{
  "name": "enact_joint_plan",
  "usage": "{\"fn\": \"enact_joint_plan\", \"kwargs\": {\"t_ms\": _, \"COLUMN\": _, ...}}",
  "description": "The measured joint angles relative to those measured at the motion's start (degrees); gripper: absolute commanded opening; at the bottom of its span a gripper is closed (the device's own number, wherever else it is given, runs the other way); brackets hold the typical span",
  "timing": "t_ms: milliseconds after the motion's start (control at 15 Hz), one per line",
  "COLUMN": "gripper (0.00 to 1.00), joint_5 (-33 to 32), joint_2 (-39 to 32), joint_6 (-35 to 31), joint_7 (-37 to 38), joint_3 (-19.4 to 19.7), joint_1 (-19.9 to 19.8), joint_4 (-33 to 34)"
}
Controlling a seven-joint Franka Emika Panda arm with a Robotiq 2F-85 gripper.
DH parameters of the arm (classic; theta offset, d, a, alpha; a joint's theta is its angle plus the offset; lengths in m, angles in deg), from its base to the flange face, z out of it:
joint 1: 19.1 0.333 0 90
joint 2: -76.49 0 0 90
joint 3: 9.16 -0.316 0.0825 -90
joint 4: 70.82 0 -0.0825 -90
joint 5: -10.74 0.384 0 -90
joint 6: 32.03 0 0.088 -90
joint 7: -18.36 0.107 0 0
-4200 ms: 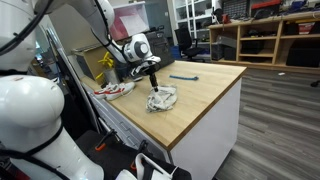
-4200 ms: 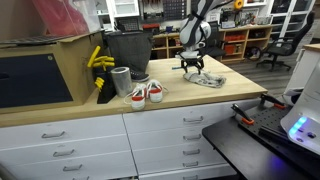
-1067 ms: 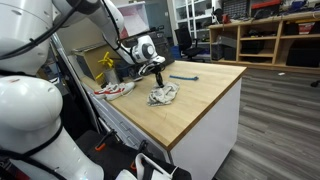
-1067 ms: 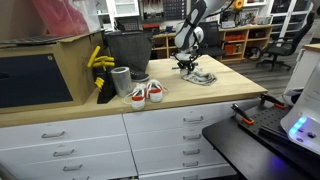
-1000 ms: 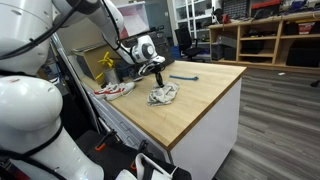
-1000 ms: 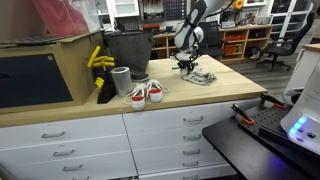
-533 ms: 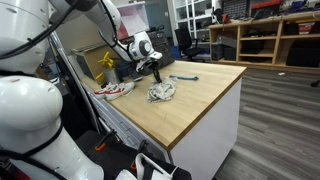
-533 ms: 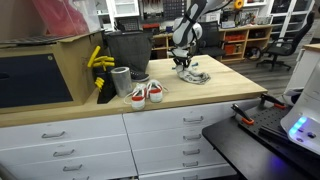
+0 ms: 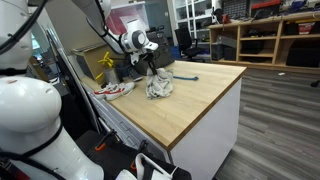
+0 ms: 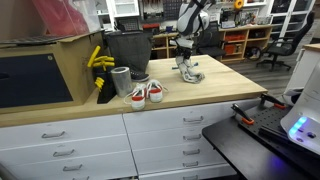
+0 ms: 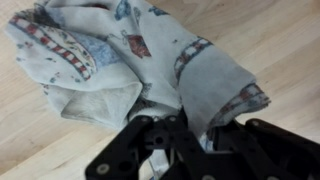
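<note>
My gripper moves down and back over the worktop next, before it releases the cloth, since the bunched fold hangs higher than the lower folds.
A crumpled pale cloth (image 9: 159,84) with red and blue printed patches hangs from my gripper (image 9: 152,68) above the wooden worktop (image 9: 200,95), its lower folds on the wood. From the opposite side the same cloth (image 10: 190,70) dangles under the gripper (image 10: 186,52). In the wrist view the cloth (image 11: 130,55) fills most of the picture. My gripper (image 11: 195,135) is shut on a bunched fold of it, the black fingers pinching the fabric.
A pair of red-and-white sneakers (image 10: 147,93) lies at the counter's near edge beside a grey cup (image 10: 121,80) and a black bin (image 10: 127,50). Yellow objects (image 10: 97,58) hang by the bin. A blue tool (image 9: 184,77) lies on the worktop behind the cloth.
The gripper has risen and moved toward the bin, lifting part of the cloth while the rest still lies on the worktop; a second ago the cloth lay crumpled on the wood beneath it.
</note>
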Motion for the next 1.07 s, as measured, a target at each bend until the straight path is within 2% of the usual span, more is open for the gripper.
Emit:
{"fn": "enact_joint_plan", "kwargs": {"t_ms": 533, "gripper": 0.04, "joint_5": 6.05, "joint_2": 9.12, "joint_6": -3.99, "joint_7": -12.28, "joint_3": -2.6, "joint_1": -4.29, "joint_4": -15.41}}
{"fn": "enact_joint_plan", "kwargs": {"t_ms": 933, "gripper": 0.04, "joint_5": 6.53, "joint_2": 11.06, "joint_6": -5.0, "joint_7": -13.66, "joint_3": -1.67, "joint_1": -5.87, "joint_4": -22.56}}
{"fn": "enact_joint_plan", "kwargs": {"t_ms": 1000, "gripper": 0.19, "joint_5": 6.5, "joint_2": 11.06, "joint_6": -5.23, "joint_7": -13.66, "joint_3": -1.44, "joint_1": -5.95, "joint_4": -23.35}}
{"fn": "enact_joint_plan", "kwargs": {"t_ms": 1067, "gripper": 0.41, "joint_5": 6.48, "joint_2": 11.09, "joint_6": -5.48, "joint_7": -13.66, "joint_3": -1.19, "joint_1": -5.95, "joint_4": -24.09}}
